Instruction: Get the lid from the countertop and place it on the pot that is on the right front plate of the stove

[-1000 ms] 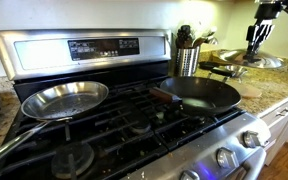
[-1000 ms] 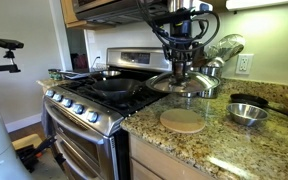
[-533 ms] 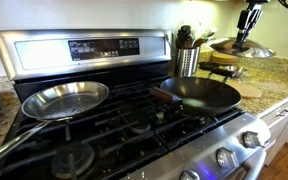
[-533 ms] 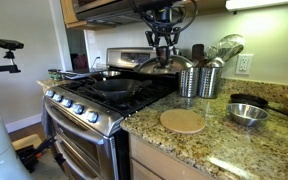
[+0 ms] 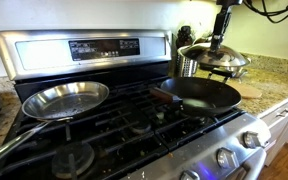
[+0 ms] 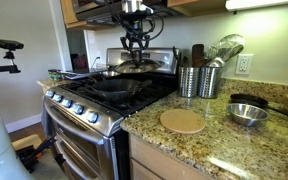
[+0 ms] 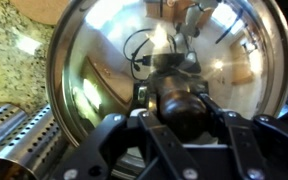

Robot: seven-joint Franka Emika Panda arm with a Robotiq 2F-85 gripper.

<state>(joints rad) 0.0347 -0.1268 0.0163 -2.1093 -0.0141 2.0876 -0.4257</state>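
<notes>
Next, my gripper will lower the lid onto the black pan's open top (image 5: pixel 201 93) and release the lid's knob, since the pan's top lies below my gripper and nearer the stove's front knobs.
My gripper (image 5: pixel 220 38) is shut on the knob of the shiny steel lid (image 5: pixel 214 55) and holds it in the air above the right end of the black pan (image 5: pixel 199 94). The pan, with its reddish-brown handle, sits on the right front grate of the stove (image 5: pixel 124 125). In the other exterior view the gripper (image 6: pixel 134 55) holds the lid (image 6: pixel 134 68) over the pan (image 6: pixel 112 84). In the wrist view the jaws grip the dark knob (image 7: pixel 182 112) and the lid (image 7: pixel 94 70) fills the picture, with granite countertop (image 7: pixel 9 60) below it.
A shiny steel skillet (image 5: pixel 64 98) lies on the left rear grate. Two metal utensil holders (image 6: pixel 200 80) stand on the counter beside the stove. A round cork trivet (image 6: pixel 182 121) and a small steel bowl (image 6: pixel 248 114) lie on the countertop (image 6: pixel 214 145).
The gripper has carried the lid from above the countertop, past the utensil holders, to over the stove by the black pan.
</notes>
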